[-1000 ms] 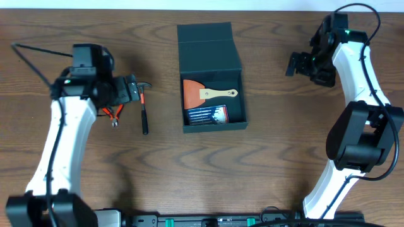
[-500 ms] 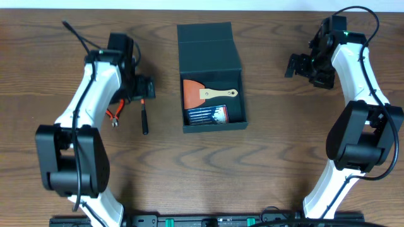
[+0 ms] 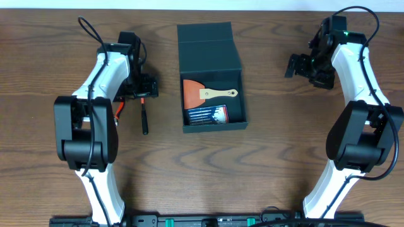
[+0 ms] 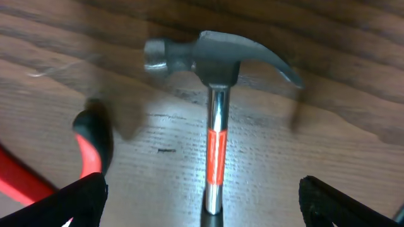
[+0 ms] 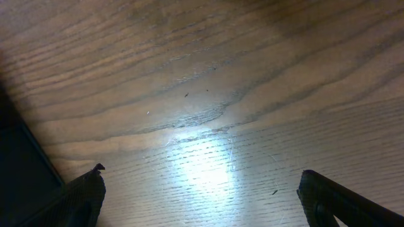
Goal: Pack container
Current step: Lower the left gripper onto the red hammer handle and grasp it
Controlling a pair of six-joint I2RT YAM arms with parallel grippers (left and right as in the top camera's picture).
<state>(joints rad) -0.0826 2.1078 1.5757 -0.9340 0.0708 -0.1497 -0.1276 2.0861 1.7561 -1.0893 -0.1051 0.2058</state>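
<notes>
My left gripper lowers slightly toward the container next, onto the orange-banded handle (image 3: 142,101) (image 4: 216,145) beside the hammer's head, since the handle runs lengthwise between my fingers.
The dark green-black container (image 3: 211,47) stands open at the table's middle, lid flap folded back. Inside lie an orange scraper with a wooden handle (image 3: 203,94) and a dark blue packet (image 3: 206,115). A small hammer (image 3: 144,118) with a black grip lies left of the container. My left gripper (image 3: 144,88) hovers over its head end, open. In the left wrist view the steel head (image 4: 214,57) and orange-banded shaft (image 4: 216,151) lie between my spread fingers (image 4: 76,202), untouched. My right gripper (image 3: 298,65) is open and empty over bare wood to the right of the container.
Red-handled pliers (image 3: 115,112) lie just left of the hammer; two red handles show in the left wrist view (image 4: 93,142). The container's dark corner (image 5: 19,170) shows at the left edge of the right wrist view.
My left arm has swung up and to the right, bringing the gripper from beside the pliers to over the hammer's head. The right arm has not moved.
</notes>
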